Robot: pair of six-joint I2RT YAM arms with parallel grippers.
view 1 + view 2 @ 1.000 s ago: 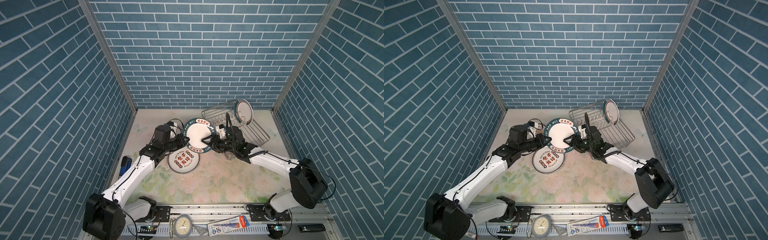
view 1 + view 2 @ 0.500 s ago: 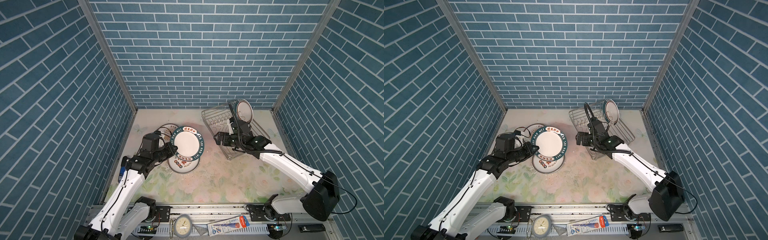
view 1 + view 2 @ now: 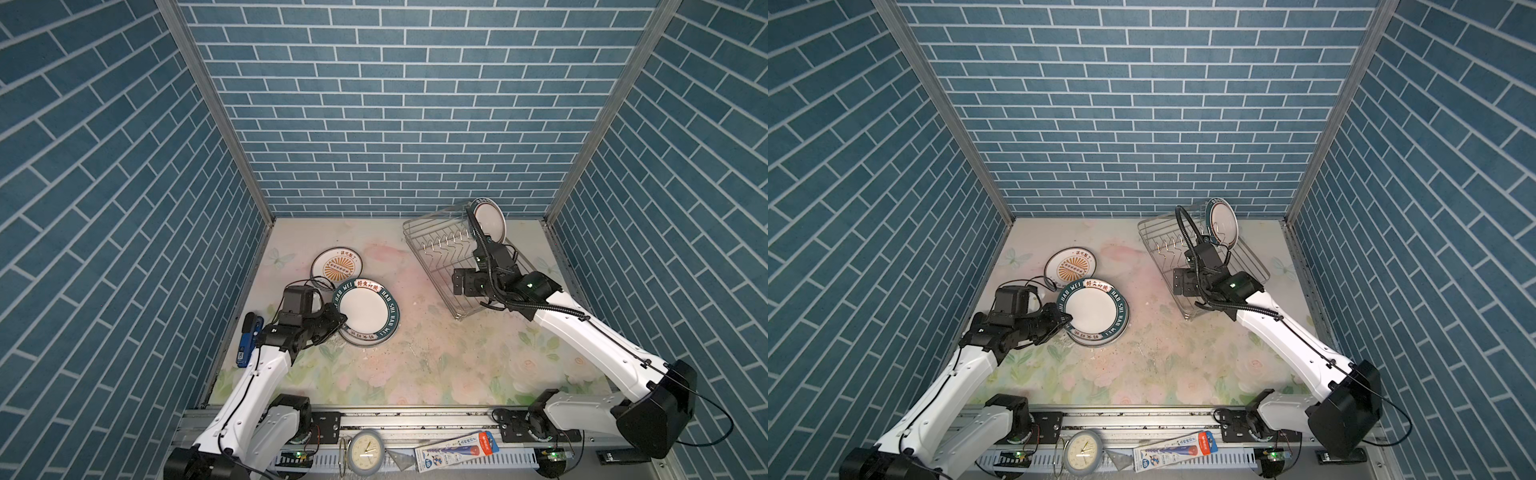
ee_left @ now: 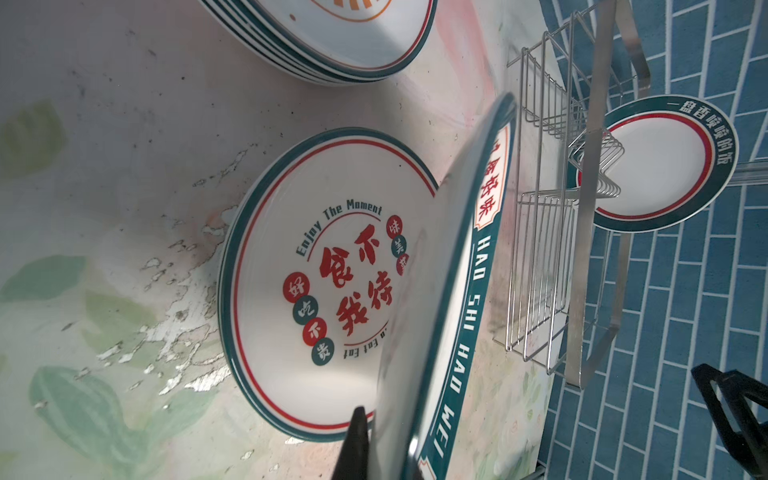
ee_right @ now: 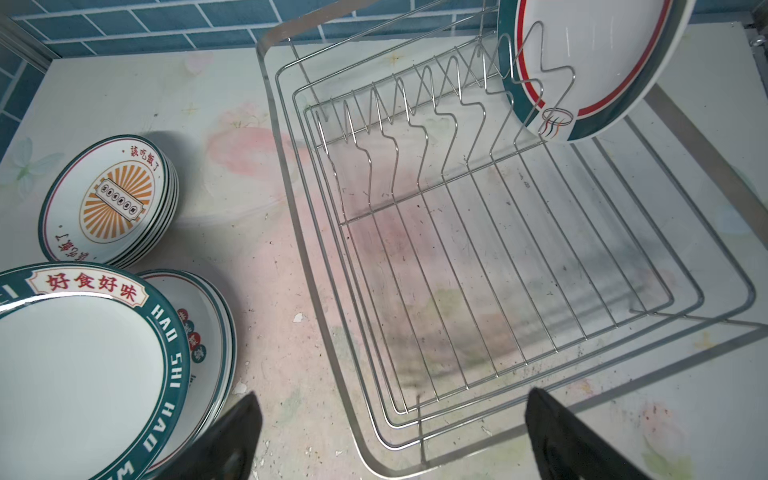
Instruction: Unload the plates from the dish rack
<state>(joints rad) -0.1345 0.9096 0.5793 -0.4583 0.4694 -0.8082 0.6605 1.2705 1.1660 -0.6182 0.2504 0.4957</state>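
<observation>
I will next lower the green-rimmed plate (image 3: 365, 309) with my left gripper onto the stack of plates with red characters right below it, and let go of the plate's rim.
My left gripper (image 3: 340, 319) (image 3: 1065, 320) (image 4: 386, 440) is shut on the rim of a green-rimmed plate (image 3: 365, 309) (image 3: 1092, 309) (image 4: 457, 291) (image 5: 83, 365). It holds it tilted over a stack of plates with red characters (image 4: 332, 266) (image 5: 203, 332). Beside them lies a stack of sunburst plates (image 3: 337, 266) (image 5: 112, 199). One plate (image 3: 489, 220) (image 3: 1223, 222) (image 5: 594, 54) stands upright at the far end of the dish rack (image 3: 415, 245) (image 3: 1154, 245) (image 5: 291, 208). Over the rack's near corner my right gripper (image 3: 461, 284) (image 3: 1181, 282) (image 5: 392, 399) hangs open and empty.
Blue brick walls close in the table on three sides. A blue tool (image 3: 247, 340) lies at the table's left edge. On the front rail lie a small clock (image 3: 365, 451) and a blue packet (image 3: 457, 449).
The right gripper has let go of the green-rimmed plate, opened wide and drawn back over the rack. The left gripper has carried the plate left and down over the red-character stack.
</observation>
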